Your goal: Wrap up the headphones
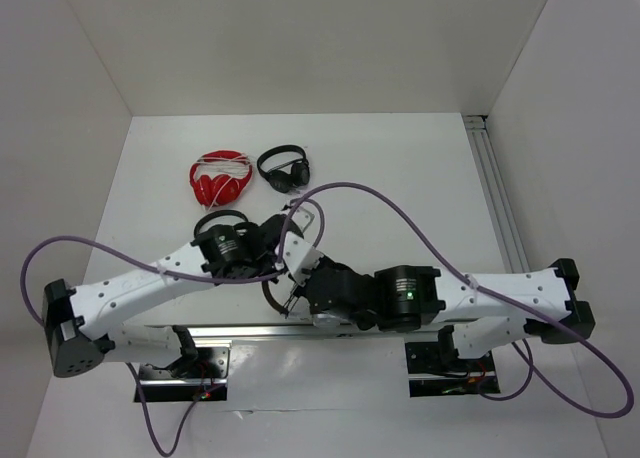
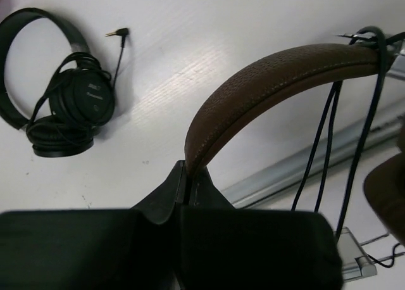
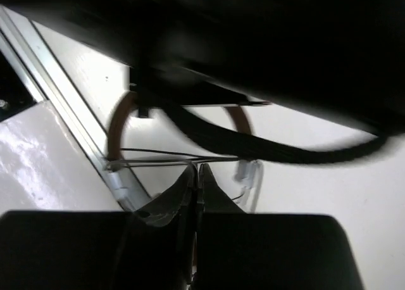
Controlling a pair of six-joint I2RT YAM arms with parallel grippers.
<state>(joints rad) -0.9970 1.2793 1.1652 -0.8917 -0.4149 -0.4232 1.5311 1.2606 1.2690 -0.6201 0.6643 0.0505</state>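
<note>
My left gripper swings to the left in the top view next, then down, to release the headband on the tabletop past the black pair, because it's clear there.
The headphones (image 2: 278,71) hang off the table by their dark brown headband, and my left gripper (image 2: 188,168) is shut on the middle of that band. Several strands of the thin black cable (image 2: 329,138) cross over the band's far end and run down. In the right wrist view the brown band (image 3: 116,122) curves behind, and the cable strands (image 3: 158,156) meet at the tips of my right gripper (image 3: 197,170), which is shut on the cable. From above, both grippers (image 1: 285,246) (image 1: 294,296) are close together near the table's front middle; only a brown arc (image 1: 268,298) shows.
Red headphones with a white cord (image 1: 220,178) and a small black pair (image 1: 285,168) lie at the back. Another black pair (image 2: 69,106) with a loose jack plug lies left of my left gripper. A metal rail (image 1: 500,208) runs along the right edge.
</note>
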